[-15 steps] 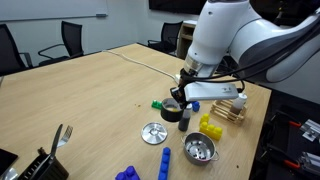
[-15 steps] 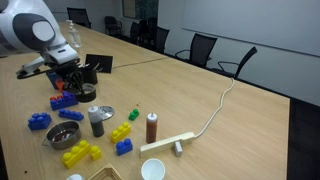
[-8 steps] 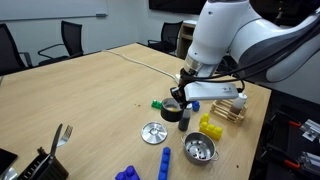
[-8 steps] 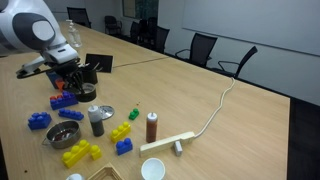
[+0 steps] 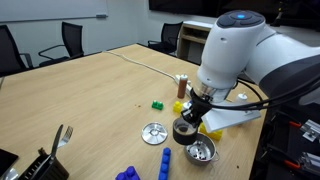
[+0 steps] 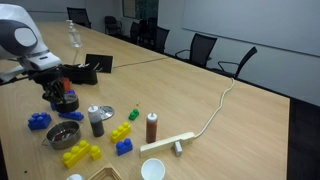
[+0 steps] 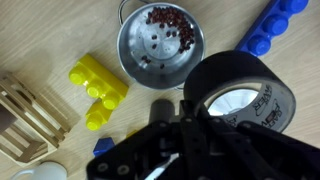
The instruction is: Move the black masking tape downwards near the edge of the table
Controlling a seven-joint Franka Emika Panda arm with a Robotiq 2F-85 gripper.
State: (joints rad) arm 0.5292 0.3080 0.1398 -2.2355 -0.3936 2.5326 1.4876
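Note:
Next, the gripper draws back, lowers and releases the tape, as the table's bare part by its edge is below and back past the metal bowl (image 5: 202, 151).
The black masking tape (image 7: 238, 68) is a thick black roll with a hollow centre. In the wrist view my gripper (image 7: 188, 108) is shut on its wall, one finger inside the ring. In an exterior view the gripper (image 5: 190, 122) holds the tape (image 5: 183, 132) low over the tan table (image 5: 80, 90), between the silver disc (image 5: 153, 133) and the metal bowl (image 5: 202, 151). It also shows in an exterior view (image 6: 60, 96), near the table's edge.
The bowl (image 7: 160, 45) holds red bits. Yellow bricks (image 7: 97, 80), a blue brick (image 7: 275, 30) and a wooden rack (image 7: 28, 115) lie round it. A green block (image 5: 157, 104), a brown bottle (image 5: 181, 84), blue bricks (image 5: 163, 162) and a black holder with a fork (image 5: 45, 160) stand on the table.
My arm has carried the tape from beside the green block toward the near edge of the table, to a spot next to the metal bowl. The other things stayed put.

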